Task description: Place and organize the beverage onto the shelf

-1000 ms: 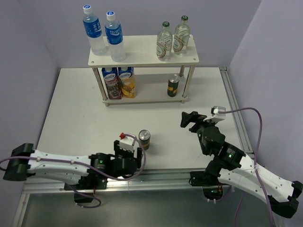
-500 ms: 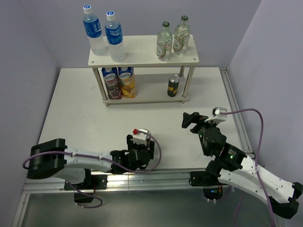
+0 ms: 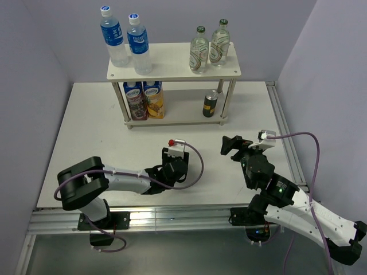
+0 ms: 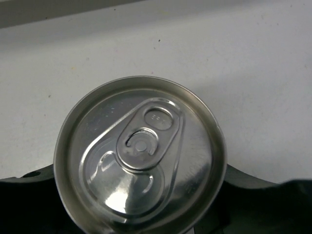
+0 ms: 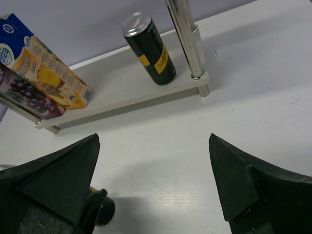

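Observation:
The second dark can should go outward in my left gripper onto the free lower board beside the matching can, to be released there.
The shelf stands at the back. Its top board holds two blue-capped water bottles on the left and two green-capped glass bottles on the right. One dark can stands on the lower board, also in the right wrist view. My left gripper is shut on the second dark can, whose silver lid fills the left wrist view. The wrist hides this can in the top view. My right gripper is open and empty over the table, facing the shelf; it also shows in the right wrist view.
Two juice cartons stand on the left of the lower board and show in the right wrist view. A silver shelf leg stands just right of the shelved can. A metal rail runs along the table's right edge.
My left arm has moved from near the front edge further in and to the right, toward the shelf. The right arm has barely moved.

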You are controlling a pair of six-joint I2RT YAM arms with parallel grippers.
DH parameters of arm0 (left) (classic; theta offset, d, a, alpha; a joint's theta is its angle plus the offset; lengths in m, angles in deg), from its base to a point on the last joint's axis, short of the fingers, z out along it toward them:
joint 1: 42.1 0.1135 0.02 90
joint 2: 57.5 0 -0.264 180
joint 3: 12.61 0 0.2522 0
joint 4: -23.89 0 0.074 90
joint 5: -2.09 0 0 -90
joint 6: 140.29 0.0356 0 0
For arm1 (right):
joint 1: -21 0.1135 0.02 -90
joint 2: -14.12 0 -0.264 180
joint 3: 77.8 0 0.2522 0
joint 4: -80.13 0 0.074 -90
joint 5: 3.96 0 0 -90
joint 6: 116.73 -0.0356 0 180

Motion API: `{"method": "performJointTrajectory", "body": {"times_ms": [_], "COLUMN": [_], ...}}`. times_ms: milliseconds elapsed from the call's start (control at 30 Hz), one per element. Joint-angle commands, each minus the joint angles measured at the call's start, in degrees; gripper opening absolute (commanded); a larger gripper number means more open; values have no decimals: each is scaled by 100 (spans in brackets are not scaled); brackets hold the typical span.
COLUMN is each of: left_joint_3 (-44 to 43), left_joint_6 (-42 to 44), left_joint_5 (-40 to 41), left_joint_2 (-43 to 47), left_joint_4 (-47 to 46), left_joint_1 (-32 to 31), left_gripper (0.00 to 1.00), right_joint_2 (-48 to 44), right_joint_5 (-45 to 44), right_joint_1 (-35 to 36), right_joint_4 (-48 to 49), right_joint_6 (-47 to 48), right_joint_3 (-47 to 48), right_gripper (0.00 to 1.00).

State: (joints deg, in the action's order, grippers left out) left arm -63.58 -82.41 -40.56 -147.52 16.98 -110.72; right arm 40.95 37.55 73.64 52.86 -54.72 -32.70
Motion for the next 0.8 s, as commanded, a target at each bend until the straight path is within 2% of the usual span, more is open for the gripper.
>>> {"method": "performJointTrajectory", "body": {"times_ms": [0,233,400,500,767], "left_joint_3": [-637,-1902,-3115,-3870,-4856], "left_joint_6": [627,1506,1936,2104,2131], "left_joint_5": [-191,-771,-1122,-1228,-1395], "left_joint_2": [-156,-692,-1314,-1728,-2678], "left_joint_4": [-614,-799,-702,-737,-886], "left_joint_1": [269,1148,1596,1781,2151], "left_gripper": [2,0,0,0,0], "right_joint_2": [-2,-11,-11,-20,-46], "right_joint_5": [-134,-108,-90,-47,41], "right_joint_1": [36,44,36,36,36], "right_joint_4": [183,262,297,332,367], "right_joint_6": [74,100,109,118,127], "right_joint_3": [-101,-127,-145,-154,-163], "right_gripper": [100,100,100,100,100]}}
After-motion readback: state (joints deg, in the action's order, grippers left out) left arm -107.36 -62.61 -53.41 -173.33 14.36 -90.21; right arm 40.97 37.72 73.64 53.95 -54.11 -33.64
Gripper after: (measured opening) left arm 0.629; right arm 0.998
